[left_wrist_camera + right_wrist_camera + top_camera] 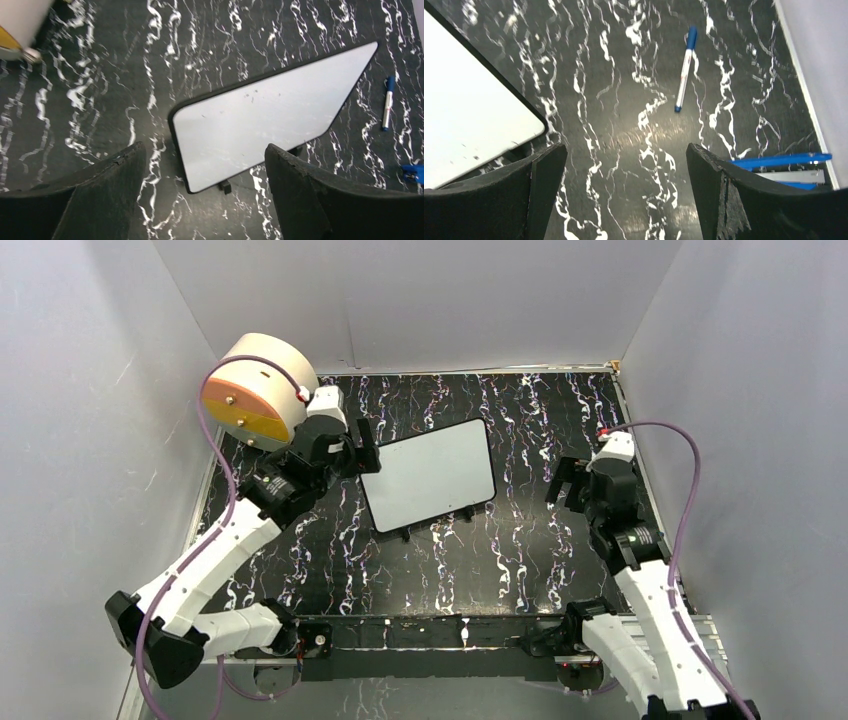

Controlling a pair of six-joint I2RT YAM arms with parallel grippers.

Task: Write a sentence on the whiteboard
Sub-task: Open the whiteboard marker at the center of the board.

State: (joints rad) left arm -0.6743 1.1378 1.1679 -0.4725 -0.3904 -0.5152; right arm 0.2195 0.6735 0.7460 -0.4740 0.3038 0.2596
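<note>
My right gripper moves down and to its right in the wrist view onto the marker's white body [683, 83] next, clear of the marker's cap, since the marker lies below that way.
The whiteboard [430, 476] lies tilted on the black marbled table, with a pale glossy face and a thin black rim. It also fills the middle of the left wrist view [270, 115] and the left edge of the right wrist view [464, 110]. No sentence shows on its face, only a few faint specks. My left gripper [360, 450] hovers open over the board's left corner [205, 150], holding nothing. My right gripper [562, 480] stands open to the right of the board [626, 147], also empty. A blue-capped marker [685, 70] lies on the table beyond the right gripper [388, 102].
A cream-and-orange drum [255, 390] sits at the back left, just behind the left wrist [20, 20]. A blue-edged flat item [781, 161] lies by the right wall. Grey walls enclose the table on three sides.
</note>
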